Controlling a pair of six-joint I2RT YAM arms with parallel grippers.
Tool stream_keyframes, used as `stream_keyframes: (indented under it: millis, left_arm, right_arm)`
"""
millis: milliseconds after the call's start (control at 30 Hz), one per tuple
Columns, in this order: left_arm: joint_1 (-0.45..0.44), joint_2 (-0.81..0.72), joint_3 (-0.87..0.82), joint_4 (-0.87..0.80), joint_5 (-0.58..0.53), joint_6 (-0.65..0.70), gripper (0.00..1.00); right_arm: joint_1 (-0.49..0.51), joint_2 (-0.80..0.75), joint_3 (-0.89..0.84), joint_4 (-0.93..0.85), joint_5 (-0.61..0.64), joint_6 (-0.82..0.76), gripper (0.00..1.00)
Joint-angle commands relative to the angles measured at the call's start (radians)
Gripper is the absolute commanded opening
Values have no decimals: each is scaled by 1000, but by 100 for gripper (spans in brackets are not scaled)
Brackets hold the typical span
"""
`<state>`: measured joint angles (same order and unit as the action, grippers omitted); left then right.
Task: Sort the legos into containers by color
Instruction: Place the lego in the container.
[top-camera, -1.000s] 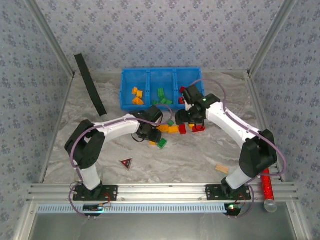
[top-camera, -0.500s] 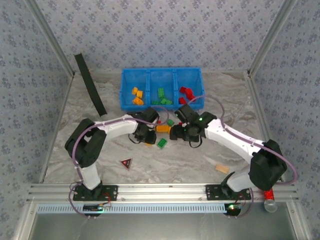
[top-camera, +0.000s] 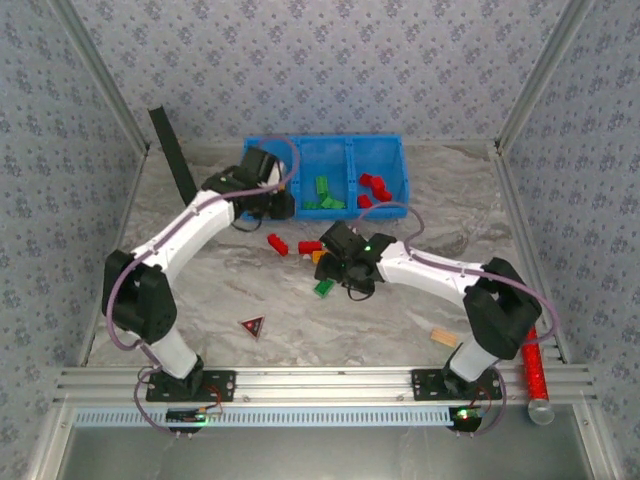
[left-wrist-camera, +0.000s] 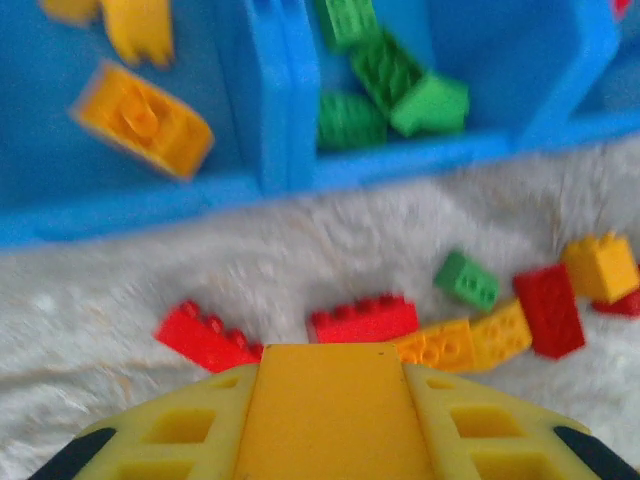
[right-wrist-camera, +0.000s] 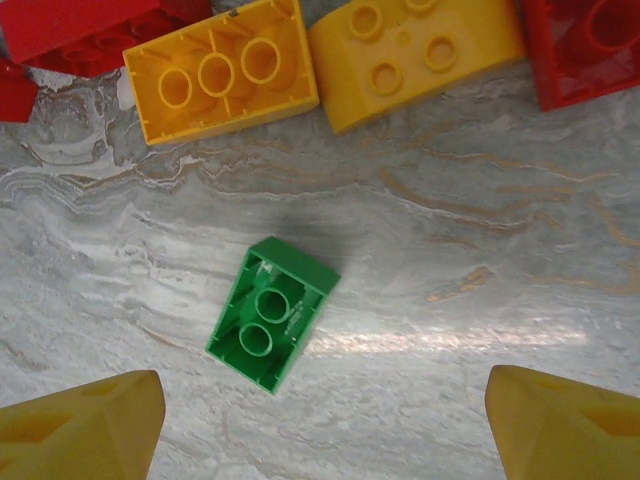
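Observation:
The orange lego needs to go outward past the container's near edge next, carried by my left gripper. My left gripper then needs to let go of it in the container's section that holds the orange legos.
My left gripper (left-wrist-camera: 330, 372) is shut on an orange lego (left-wrist-camera: 330, 410) and hangs at the near edge of the blue container (top-camera: 325, 141), by its left compartment (left-wrist-camera: 60, 190), which holds orange legos (left-wrist-camera: 142, 118). Green legos (top-camera: 325, 195) lie in the middle compartment and red ones (top-camera: 375, 187) in the right. My right gripper (right-wrist-camera: 325, 425) stands open just above the table, with an upside-down green lego (right-wrist-camera: 272, 312) lying ahead of its fingers (right-wrist-camera: 85, 425). In the top view the right gripper (top-camera: 335, 270) hovers by that green lego (top-camera: 323, 288).
Loose red legos (top-camera: 277, 244) and orange legos (right-wrist-camera: 220, 70) lie between the bin and the right gripper. A black strip (top-camera: 172, 150) leans at the back left. A dark triangle (top-camera: 253, 325) and a tan block (top-camera: 443, 339) lie near the front.
The left arm closed on an orange lego in the pile and swung back-left to the bin. The right arm left the bin, came down over the green lego, and its jaws widened.

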<state>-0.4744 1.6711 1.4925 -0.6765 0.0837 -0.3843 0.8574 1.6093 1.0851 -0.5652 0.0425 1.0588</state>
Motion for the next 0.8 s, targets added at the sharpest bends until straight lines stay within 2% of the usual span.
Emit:
stream_keyframes:
  millis: [0,200,433,767]
  left_arm:
    - [62,97,89,-39,-64,37,22]
    - [127,308,303,-92,-99,76,22]
    - [151,486,452,-157,-92,113,28]
    - [151,545,507,-173,-71,120,43]
  right_arm:
    - [20,34,39,23,20,73,87]
    - [43,114,90,31,16,101,91]
    - [55,219,179,9,5,101,87]
    - [63,258,199,-98,20,116,84]
